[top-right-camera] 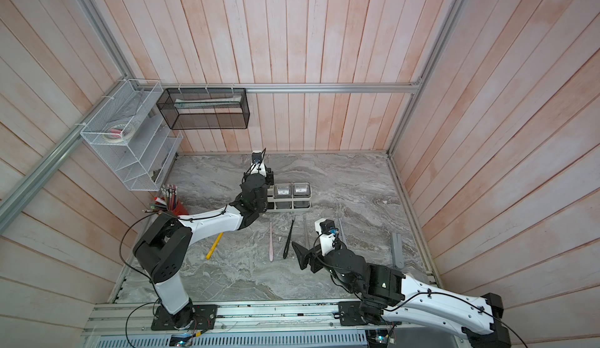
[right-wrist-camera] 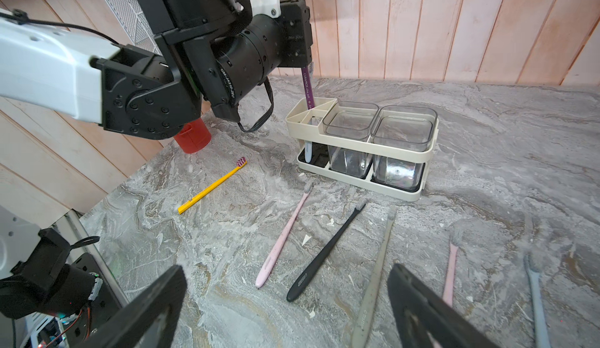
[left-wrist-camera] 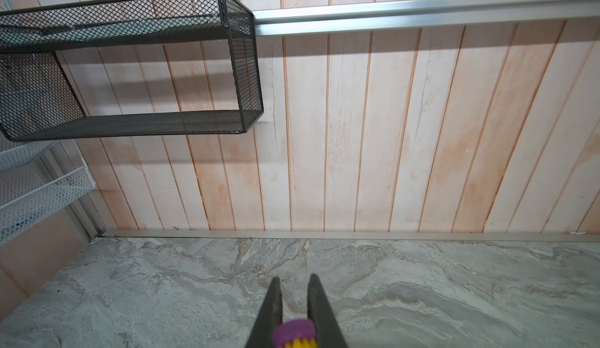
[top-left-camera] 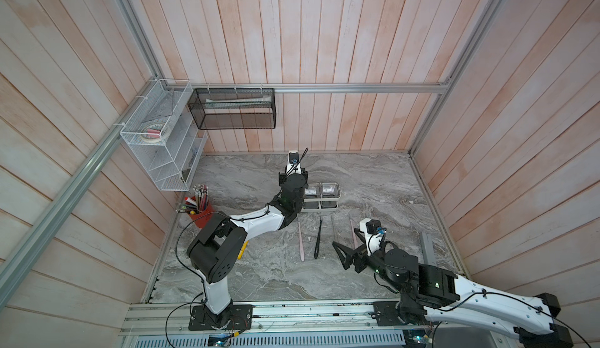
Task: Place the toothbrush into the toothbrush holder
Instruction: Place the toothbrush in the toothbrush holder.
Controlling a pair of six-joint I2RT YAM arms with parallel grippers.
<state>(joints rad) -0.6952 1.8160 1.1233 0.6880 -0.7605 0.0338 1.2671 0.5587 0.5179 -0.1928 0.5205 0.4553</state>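
Note:
Next I should lower the purple toothbrush in my left gripper deeper into the holder's end slot below and release it, as its handle shows above the holder's rim.
The toothbrush holder is a cream frame with two clear square cups and a divided slot end. My left gripper hangs over that slot end, shut on a purple toothbrush. The brush stands upright, its purple and yellow head between the fingers and its white lower end down inside a slot. In both top views the left wrist hides the gripper and brush. My right gripper stands open above loose toothbrushes on the table, holding nothing.
Pink, black, grey-green, second pink, blue-grey and yellow toothbrushes lie in front of the holder. A red cup of pens stands left. White and black mesh baskets hang on the walls.

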